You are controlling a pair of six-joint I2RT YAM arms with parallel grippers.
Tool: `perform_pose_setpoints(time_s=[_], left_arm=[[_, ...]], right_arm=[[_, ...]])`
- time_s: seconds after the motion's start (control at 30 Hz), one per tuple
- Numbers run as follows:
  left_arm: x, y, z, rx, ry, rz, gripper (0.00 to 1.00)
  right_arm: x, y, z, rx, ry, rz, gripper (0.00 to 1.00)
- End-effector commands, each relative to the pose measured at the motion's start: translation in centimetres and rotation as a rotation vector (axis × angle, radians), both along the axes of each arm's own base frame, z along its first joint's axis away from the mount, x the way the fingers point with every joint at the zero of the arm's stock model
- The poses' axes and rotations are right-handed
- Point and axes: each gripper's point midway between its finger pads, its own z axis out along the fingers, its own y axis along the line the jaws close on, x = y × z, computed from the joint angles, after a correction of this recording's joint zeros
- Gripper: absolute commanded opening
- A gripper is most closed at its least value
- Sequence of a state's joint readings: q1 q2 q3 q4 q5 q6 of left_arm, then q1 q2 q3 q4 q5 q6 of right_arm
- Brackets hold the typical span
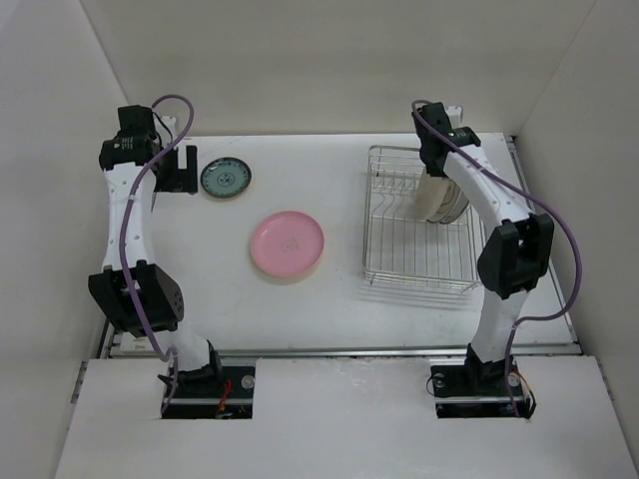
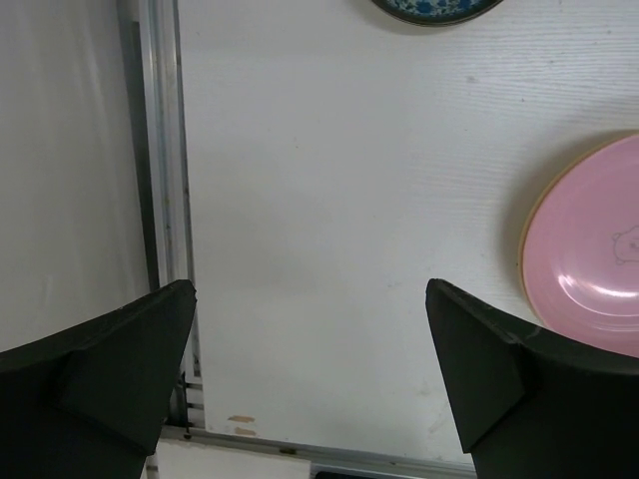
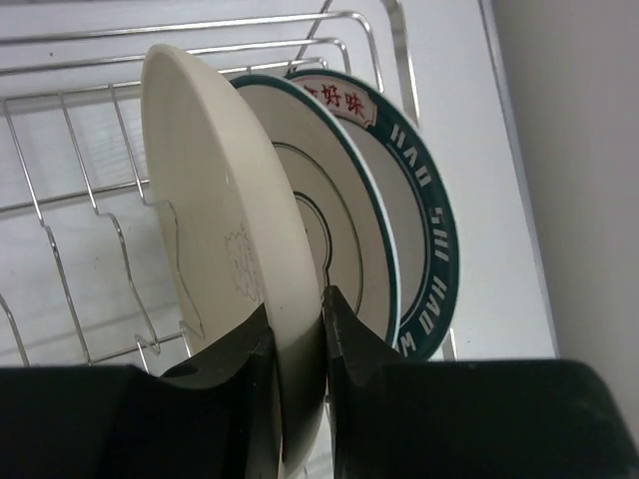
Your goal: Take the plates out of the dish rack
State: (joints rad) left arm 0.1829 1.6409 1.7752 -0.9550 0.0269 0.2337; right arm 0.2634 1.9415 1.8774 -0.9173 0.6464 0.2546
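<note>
My right gripper lifts the cream plate next, swings left in the top view, tilts, lowers and releases it onto the pink plate [image 1: 288, 244], which lies empty.
The silver wire dish rack [image 1: 404, 254] stands at the right of the table. A cream-yellow plate [image 3: 215, 220] stands on edge in it, with a white plate with a thin green rim [image 3: 424, 230] right behind, then one with a dark lettered rim. My right gripper [image 3: 298, 309] is shut on the cream plate's rim, one finger on each face; it also shows in the top view [image 1: 437, 168]. The pink plate [image 1: 288, 244] and the small teal-blue patterned plate [image 1: 225, 179] lie flat on the table. My left gripper [image 1: 181, 168] is open and empty, left of the teal plate.
In the left wrist view the pink plate [image 2: 589, 249] is at the right edge, the teal plate [image 2: 434, 8] at the top. A metal rail [image 2: 165, 200] runs along the table's left edge. Walls enclose the table on three sides.
</note>
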Motion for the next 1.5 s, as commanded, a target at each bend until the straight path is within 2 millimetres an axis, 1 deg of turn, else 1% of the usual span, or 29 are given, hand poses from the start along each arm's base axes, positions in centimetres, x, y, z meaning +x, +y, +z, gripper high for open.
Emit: perform_pose_setpoints(time_s=[0.0, 0.03, 0.07, 0.2, 0.27, 0.3, 0.33, 0.37, 0.4, 0.43, 0.5, 0.53, 0.57, 0.63, 0.67, 0.7, 0.73, 0.8, 0.83, 0.87, 1.0, 1.07, 1.1, 1.13, 1.2, 1.3, 1.33, 1.37, 1.47], left_arm=[[-0.9, -1.4, 1.3, -0.051, -0.031, -0.019, 1.0], [-0.9, -1.4, 1.3, -0.051, -0.031, -0.019, 1.0], [-0.9, -1.6, 1.3, -0.062, -0.033, -0.027, 1.0], [-1.0, -2.1, 1.2, -0.089, -0.028, -0.031, 1.0], [-1.0, -2.1, 1.2, -0.094, -0.029, -0.024, 1.0], [-1.0, -2.3, 1.2, -0.101, -0.03, -0.029, 1.0], [-1.0, -2.3, 1.2, -0.101, -0.03, -0.029, 1.0], [-1.0, -2.3, 1.2, -0.108, -0.03, -0.02, 1.0], [-0.9, -2.5, 1.2, -0.117, -0.032, -0.027, 1.0], [-0.9, -2.7, 1.2, -0.125, -0.033, -0.033, 1.0], [-0.9, -2.7, 1.2, -0.125, -0.033, -0.033, 1.0], [-1.0, -2.7, 0.9, -0.127, -0.024, -0.032, 1.0], [-1.1, -2.5, 0.9, -0.118, -0.023, -0.026, 1.0], [-1.2, -2.2, 1.2, -0.1, -0.029, -0.015, 1.0], [-1.3, -1.9, 1.2, -0.084, -0.027, -0.003, 1.0], [-1.4, -1.9, 0.9, -0.086, -0.018, -0.003, 1.0], [-1.7, -1.7, 0.8, -0.075, -0.006, 0.006, 1.0], [-1.8, -1.5, 0.4, -0.07, 0.005, 0.012, 1.0], [-1.8, -1.5, 0.4, -0.07, 0.005, 0.012, 1.0], [-2.1, -1.6, 0.4, -0.07, 0.006, 0.012, 1.0], [-2.4, -1.4, 0.4, -0.061, 0.008, 0.018, 1.0], [-2.6, -1.5, 0.4, -0.061, 0.007, 0.018, 1.0], [-2.6, -1.5, 0.4, -0.061, 0.008, 0.018, 1.0], [-2.6, -1.3, 0.4, -0.052, 0.009, 0.024, 1.0], [-2.6, -1.3, 0.4, -0.052, 0.009, 0.024, 1.0], [-2.6, -1.2, 0.4, -0.047, 0.01, 0.017, 1.0], [-2.6, -1.2, 0.4, -0.047, 0.01, 0.017, 1.0], [-2.6, -1.2, 0.4, -0.047, 0.01, 0.017, 1.0], [-2.6, -1.2, 0.4, -0.047, 0.01, 0.017, 1.0]], right_arm=[[0.1, -0.9, 8.0, -0.054, -0.191, -0.037, 0.0], [0.0, -0.8, 10.4, -0.06, -0.239, -0.035, 0.0], [-0.2, -1.2, 11.5, -0.087, -0.247, -0.038, 0.0], [-2.2, -0.8, 19.2, -0.152, -0.416, -0.079, 0.0], [-3.7, 0.4, 22.5, -0.154, -0.497, -0.076, 0.0], [-3.8, 1.3, 23.5, -0.128, -0.541, -0.064, 0.0], [-3.8, 4.0, 23.6, -0.071, -0.557, 0.02, 0.0], [-3.5, 6.0, 22.5, -0.035, -0.54, 0.092, 0.0], [-3.4, 8.0, 22.9, 0.032, -0.573, 0.162, 0.0], [-2.9, 12.3, 20.3, 0.112, -0.51, 0.321, 0.0], [-2.6, 16.8, 18.0, 0.251, -0.463, 0.472, 0.0], [-2.7, 20.0, 17.0, 0.341, -0.438, 0.569, 0.0], [-3.2, 24.9, 14.2, 0.471, -0.342, 0.753, 0.0], [-4.1, 29.3, 11.9, 0.598, -0.255, 0.904, 0.0], [-5.8, 32.4, 10.6, 0.683, -0.182, 1.021, 0.0], [-6.2, 33.9, 10.1, 0.719, -0.155, 1.07, 0.0], [-6.1, 35.7, 7.6, 0.754, -0.093, 1.093, 0.0], [-7.1, 38.4, 6.7, 0.829, -0.049, 1.172, 0.0], [-6.8, 39.0, 6.4, 0.849, -0.046, 1.173, 0.0], [-6.1, 39.6, 4.8, 0.864, -0.027, 1.152, 0.0], [-5.1, 40.1, 1.7, 0.856, 0.008, 1.113, 0.0], [-5.8, 40.5, 0.3, 0.883, 0.063, 1.13, 0.02], [-6.1, 40.7, -1.3, 0.893, 0.118, 1.125, 0.06], [-6.5, 40.8, -2.1, 0.904, 0.149, 1.128, 0.08], [-7.1, 40.5, -4.6, 0.904, 0.215, 1.105, 0.17], [-7.6, 39.4, -7.4, 0.869, 0.271, 1.05, 0.25], [-7.7, 39.1, -7.3, 0.859, 0.268, 1.041, 0.35], [-7.6, 38.8, -7.0, 0.847, 0.256, 1.034, 0.4], [-7.3, 37.8, -7.1, 0.797, 0.248, 1.001, 0.5]])
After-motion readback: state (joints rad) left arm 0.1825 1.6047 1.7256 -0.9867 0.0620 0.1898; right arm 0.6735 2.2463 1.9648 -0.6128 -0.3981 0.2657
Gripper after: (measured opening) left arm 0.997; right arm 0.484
